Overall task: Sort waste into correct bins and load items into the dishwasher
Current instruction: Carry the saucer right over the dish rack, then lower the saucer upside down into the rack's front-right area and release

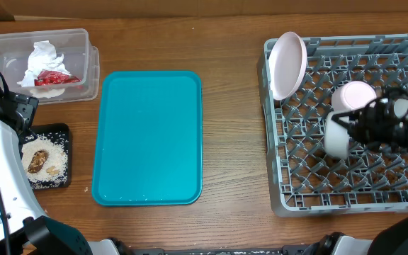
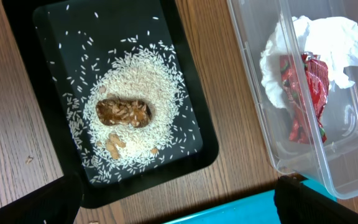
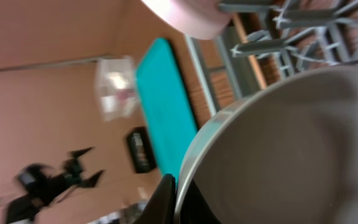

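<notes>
I should next lower the white bowl [image 1: 336, 138] in my right gripper, tip it opening-down onto the rack's free wires beside the pinkish-white dish, then open.
The clear tub [image 1: 91, 71] [image 2: 248, 62] holds the crumpled napkin [image 1: 44, 55] [image 2: 328, 34] and red wrapper [image 1: 55, 78] [image 2: 306, 87]. The black tray [image 1: 62, 131] [image 2: 48, 37] holds rice [image 1: 55, 161] [image 2: 135, 74] and brown lumps [image 1: 37, 161] [image 2: 123, 112]. My left gripper [image 2: 179, 202] [image 1: 13, 108] is open and empty above the table by the black tray. My right gripper [image 3: 180, 194] [image 1: 358, 131] is shut on the rim of the white bowl [image 3: 291, 143] [image 1: 336, 138] over the grey rack [image 1: 282, 177] [image 3: 291, 43]. A plate [image 1: 287, 64] [image 3: 185, 12] stands on edge in the rack's far left corner.
The teal serving tray [image 1: 147, 138] [image 2: 247, 211] [image 3: 163, 93] lies bare in the middle. A second pinkish-white round dish [image 1: 354, 95] stands in the rack behind the bowl. A white piece [image 1: 402, 106] shows beside it, partly hidden by my right arm.
</notes>
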Available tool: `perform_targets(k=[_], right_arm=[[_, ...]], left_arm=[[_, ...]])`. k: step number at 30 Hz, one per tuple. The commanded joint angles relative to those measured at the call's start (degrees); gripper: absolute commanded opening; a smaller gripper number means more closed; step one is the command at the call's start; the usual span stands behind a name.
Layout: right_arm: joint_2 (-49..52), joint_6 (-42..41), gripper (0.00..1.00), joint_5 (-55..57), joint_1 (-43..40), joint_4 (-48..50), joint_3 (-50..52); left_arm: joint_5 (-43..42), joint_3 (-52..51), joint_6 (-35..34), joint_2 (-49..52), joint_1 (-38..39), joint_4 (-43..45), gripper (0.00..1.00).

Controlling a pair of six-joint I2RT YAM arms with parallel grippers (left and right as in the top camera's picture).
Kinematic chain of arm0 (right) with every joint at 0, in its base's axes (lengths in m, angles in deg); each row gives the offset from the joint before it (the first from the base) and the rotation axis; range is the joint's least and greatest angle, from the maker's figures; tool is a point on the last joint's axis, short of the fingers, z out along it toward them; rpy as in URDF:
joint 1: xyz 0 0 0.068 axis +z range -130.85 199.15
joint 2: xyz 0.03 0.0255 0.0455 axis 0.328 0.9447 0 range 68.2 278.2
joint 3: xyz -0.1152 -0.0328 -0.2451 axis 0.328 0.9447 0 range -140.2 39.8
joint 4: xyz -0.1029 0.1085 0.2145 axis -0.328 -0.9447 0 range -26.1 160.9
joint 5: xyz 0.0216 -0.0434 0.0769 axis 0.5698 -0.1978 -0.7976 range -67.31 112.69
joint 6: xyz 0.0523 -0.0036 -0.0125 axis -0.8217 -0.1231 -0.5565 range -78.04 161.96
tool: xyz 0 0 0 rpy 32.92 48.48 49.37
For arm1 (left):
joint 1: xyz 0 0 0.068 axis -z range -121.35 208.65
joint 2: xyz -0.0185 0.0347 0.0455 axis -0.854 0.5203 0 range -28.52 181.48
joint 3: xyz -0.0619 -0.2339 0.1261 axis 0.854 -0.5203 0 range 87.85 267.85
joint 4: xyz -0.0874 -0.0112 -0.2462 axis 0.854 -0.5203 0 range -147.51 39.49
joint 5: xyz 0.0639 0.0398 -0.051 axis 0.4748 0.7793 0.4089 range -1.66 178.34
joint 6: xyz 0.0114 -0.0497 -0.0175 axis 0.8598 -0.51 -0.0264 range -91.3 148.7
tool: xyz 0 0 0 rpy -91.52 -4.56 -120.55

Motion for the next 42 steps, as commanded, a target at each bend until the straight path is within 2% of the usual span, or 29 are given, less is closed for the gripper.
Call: perform_targets(k=[1,6,11,16,22,29,37,42], right_arm=[[-0.9,10.3,0.04,-13.2,-2.1,2.6,5.6],[0.4,10.1,0.04,-18.8,-2.5,10.7,11.6],[1.3,8.9,0.04,-19.0,-2.6,13.1,12.2],[1.3,6.1,0.04,-13.6,-2.6,13.4,12.2],[1.3,-1.3,0.04,-2.9,-3.1,14.7,12.2],[1.3,-2.6,0.04,-1.0,-7.2,15.7,12.0],[1.0,-5.5,0.12,2.0,-11.3,15.4,11.2],[-0.5,-7.1,0.19,9.1,-13.2,11.7,6.9]], left_arm=[[0.8,0.1,-0.7,0.4,0.1,0.0,1.0],[0.8,0.1,-0.7,0.4,0.1,0.1,1.0],[0.8,0.1,-0.7,0.4,0.1,0.0,1.0],[0.8,0.1,-0.7,0.4,0.1,0.0,1.0],[0.8,0.1,-0.7,0.4,0.1,0.0,1.0],[0.8,0.1,-0.7,0.4,0.1,0.1,1.0],[0.8,0.1,-0.7,0.4,0.1,0.1,1.0],[0.8,0.1,-0.7,0.4,0.1,0.0,1.0]])
